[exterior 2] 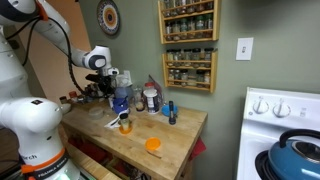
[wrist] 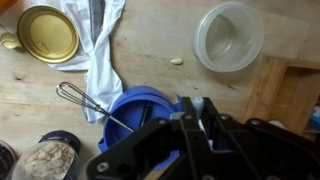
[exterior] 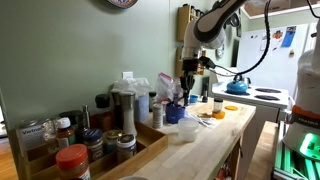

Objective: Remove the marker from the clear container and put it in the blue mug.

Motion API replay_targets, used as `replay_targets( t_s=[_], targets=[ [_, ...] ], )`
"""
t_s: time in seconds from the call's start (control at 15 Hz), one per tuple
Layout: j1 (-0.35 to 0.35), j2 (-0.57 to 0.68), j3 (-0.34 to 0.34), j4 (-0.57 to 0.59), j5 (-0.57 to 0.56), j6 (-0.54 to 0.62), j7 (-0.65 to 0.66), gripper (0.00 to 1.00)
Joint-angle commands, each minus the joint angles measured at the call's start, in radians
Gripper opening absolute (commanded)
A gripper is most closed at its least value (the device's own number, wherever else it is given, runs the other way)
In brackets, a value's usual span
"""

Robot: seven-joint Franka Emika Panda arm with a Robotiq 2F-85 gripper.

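Note:
My gripper will move toward the whisk (wrist: 75, 97) next, because the marker hangs by the mug's rim, and then it will lower the marker to the blue mug's opening (wrist: 138, 119).
In the wrist view my gripper (wrist: 197, 110) is shut on a white marker (wrist: 198, 103) with a blue end. It holds the marker just above the right rim of the dark-blue mug (wrist: 135, 105). A wire whisk (wrist: 75, 97) leans in the mug. The clear container (wrist: 230, 35) stands empty on the wooden counter, further off at the upper right. In both exterior views the gripper (exterior: 188, 85) (exterior 2: 112, 86) hangs over the blue mug (exterior: 174, 112) (exterior 2: 121, 100). The clear container (exterior: 186, 131) sits in front of the mug.
A white cloth (wrist: 100, 45) and a gold lid (wrist: 48, 33) lie beside the mug. A glass jar (wrist: 45, 160) stands close by. Jars and bottles fill a wooden tray (exterior: 150, 145). A blue kettle (exterior: 237, 87) sits on the stove. A spice rack (exterior 2: 188, 40) hangs on the wall.

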Motion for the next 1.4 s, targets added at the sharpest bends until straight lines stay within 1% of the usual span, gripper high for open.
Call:
replay_targets(
  t_s=[0.0,0.07,0.27,0.4,0.6,0.67,0.8,0.93,1.07,1.27,1.33],
  targets=[
    [-0.014,0.032,-0.015,0.027,0.019,0.000,-0.004,0.11],
    [-0.014,0.033,-0.021,0.032,0.051,-0.005,-0.020,0.11],
    [-0.022,0.019,-0.031,0.038,0.081,-0.014,-0.019,0.11],
    [-0.024,-0.005,-0.041,0.032,0.128,-0.028,-0.031,0.11],
    [-0.041,-0.037,-0.051,0.016,0.072,-0.110,-0.008,0.11],
    [-0.047,-0.041,-0.049,0.010,0.047,-0.119,0.015,0.11],
    [-0.052,-0.041,-0.052,0.011,0.059,-0.136,0.018,0.11],
    [-0.045,-0.028,-0.036,0.007,0.060,-0.106,0.049,0.11],
    [-0.040,-0.009,-0.005,0.003,-0.005,-0.056,0.134,0.11],
    [-0.035,0.017,0.034,0.014,-0.126,-0.055,0.261,0.11],
    [-0.030,0.026,0.045,0.020,-0.147,-0.058,0.293,0.11]
  ],
)
